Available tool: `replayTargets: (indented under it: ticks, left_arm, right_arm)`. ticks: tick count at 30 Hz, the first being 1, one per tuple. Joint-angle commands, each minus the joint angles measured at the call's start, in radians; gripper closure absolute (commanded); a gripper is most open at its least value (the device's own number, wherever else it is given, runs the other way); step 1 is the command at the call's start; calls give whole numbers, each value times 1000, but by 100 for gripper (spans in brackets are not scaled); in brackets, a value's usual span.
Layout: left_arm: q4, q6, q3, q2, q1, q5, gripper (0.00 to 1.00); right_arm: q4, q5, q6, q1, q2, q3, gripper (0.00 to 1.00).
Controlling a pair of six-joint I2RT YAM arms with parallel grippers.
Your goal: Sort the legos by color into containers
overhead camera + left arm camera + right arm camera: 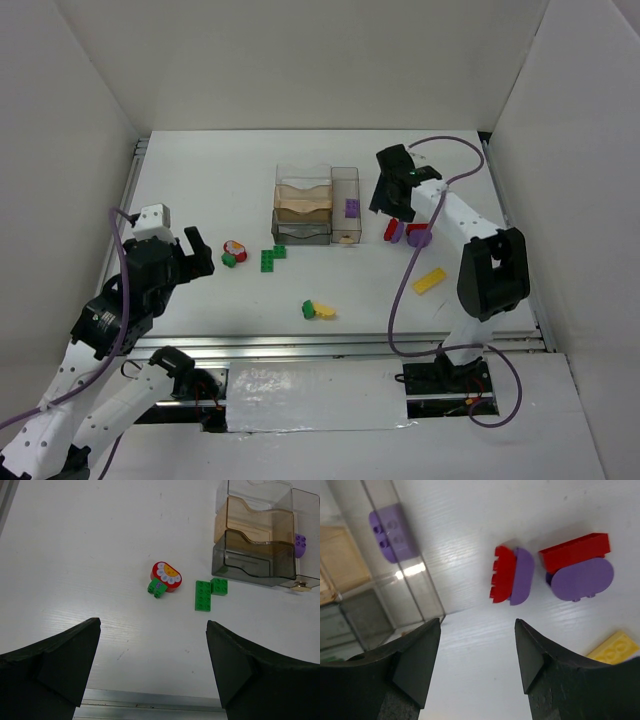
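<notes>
The left gripper turns and swings to the right in the top view next, since the red brick nearest the tray, joined to purple, lies that way.
The clear tray [310, 205] stands mid-table, with a purple brick [352, 208] in its long side compartment. My right gripper [386, 203] is open and empty just right of the tray. In the right wrist view its jaws [477, 622] stand apart over bare table, near a red-and-purple pair [512, 575], a red brick on a purple plate [577, 565], and the purple brick in the tray [395, 532]. My left gripper [195, 250] is open and empty, left of a red round piece [166, 576] with a small green brick [157, 587] and green plates [203, 595].
A yellow plate [429, 281] lies right of centre; its corner shows in the right wrist view [615, 647]. A green and yellow pair [318, 310] lies near the front. White walls enclose the table. A metal rail [150, 705] runs along the front edge.
</notes>
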Motion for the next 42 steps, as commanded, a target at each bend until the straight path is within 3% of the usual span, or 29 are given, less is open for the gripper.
replayTargets:
  ticks: [1,21,23,26,28,29,32,35,39,42]
  left_arm:
    - [46,26,-6,-2,-5,15,0]
    - [55,32,-11,0,-6,29,0]
    - [54,32,-9,4,-5,29,1]
    - [51,30,-8,12,-5,24,1]
    - [48,30,2,22,-5,26,1]
    - [45,30,14,38,-5,32,0]
    - [23,-32,60,82,-5,104,0]
    - [110,-95,107,108,-5,318,1]
    - [250,-239,124,142,-6,539,0]
    - [348,-310,117,162,-5,658,2]
  right_arm:
    - [38,73,38,-28,3,-7,32]
    - [20,-51,-3,-106,269,64,35]
    - [14,-54,-3,-108,266,62,42]
    - [41,-55,-6,-103,214,19,72]
    - [89,-81,-35,-100,143,-25,84]
    - [106,-94,-41,-76,78,-42,88]
    - [181,-77,-97,10,-48,-129,88]
    - [268,-54,-184,198,-261,-215,88]
    - [374,-5,-279,502,-400,-301,86]
    - [469,27,-299,622,-476,-347,86]
